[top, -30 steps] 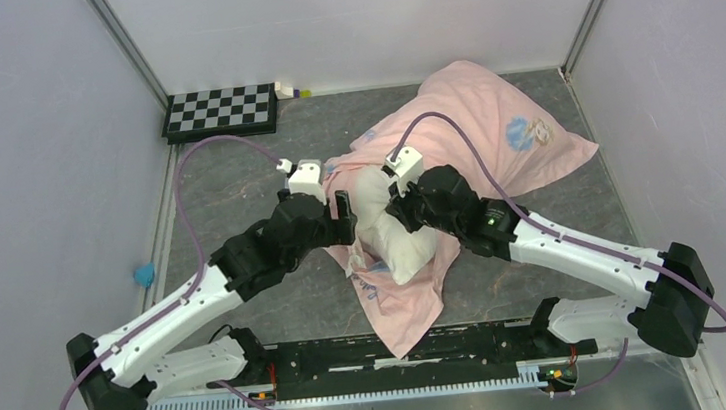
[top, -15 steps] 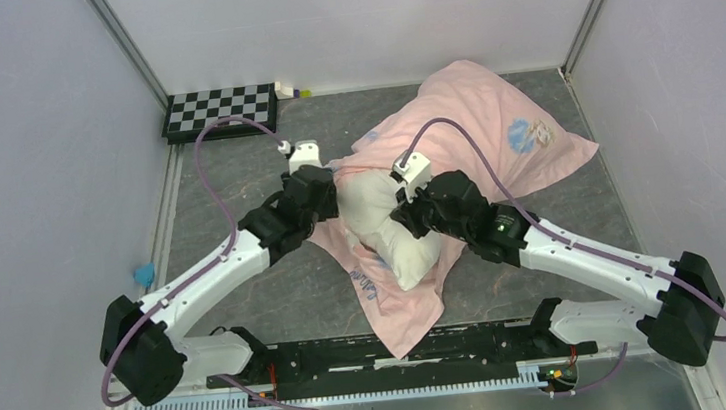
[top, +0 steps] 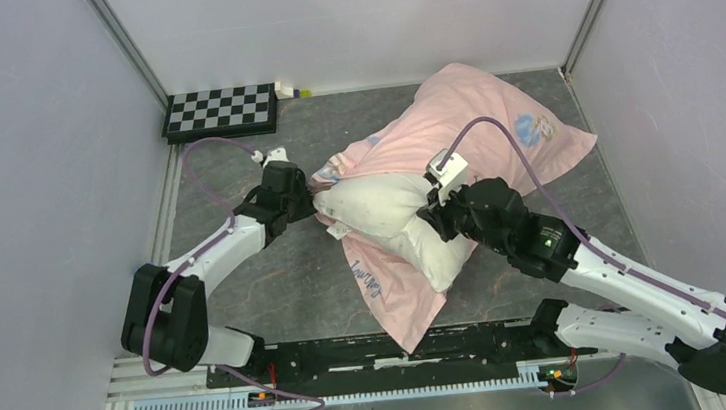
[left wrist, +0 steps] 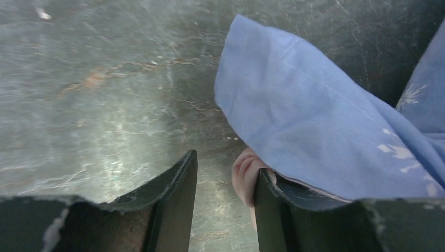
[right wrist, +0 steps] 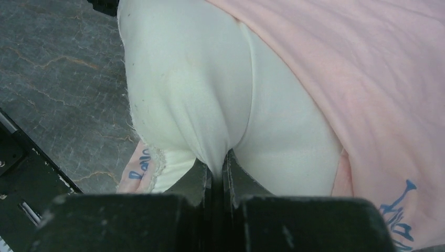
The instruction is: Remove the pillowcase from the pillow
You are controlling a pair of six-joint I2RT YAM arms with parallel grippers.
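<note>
The pillow is only partly out of the pillowcase's opening. My right gripper will next pull the white pillow to the left in the top view and back (top: 369, 186) (right wrist: 169, 44), then open.
The pillowcase (top: 477, 124) lies pink side up across the back right of the table, its mouth towards the left. In the left wrist view its blue side (left wrist: 315, 131) drapes over my right-hand finger. The white pillow (top: 386, 221) sticks out of the mouth, and a pink flap (top: 399, 302) lies under it. My left gripper (top: 311, 202) is open at the case's left edge. Table shows between its fingers (left wrist: 226, 163), with a pink fold touching one finger. My right gripper (top: 435, 210) is shut on a pinch of pillow fabric (right wrist: 218, 165).
A black-and-white checkerboard (top: 220, 111) lies at the back left, with a small white and yellow-green object (top: 294, 92) beside it. Grey walls close in the left, back and right. A black rail (top: 393, 351) runs along the near edge.
My right gripper has pulled the pillow right and towards the near edge, so more of it shows. My left arm has swung left and back to the case's left edge.
</note>
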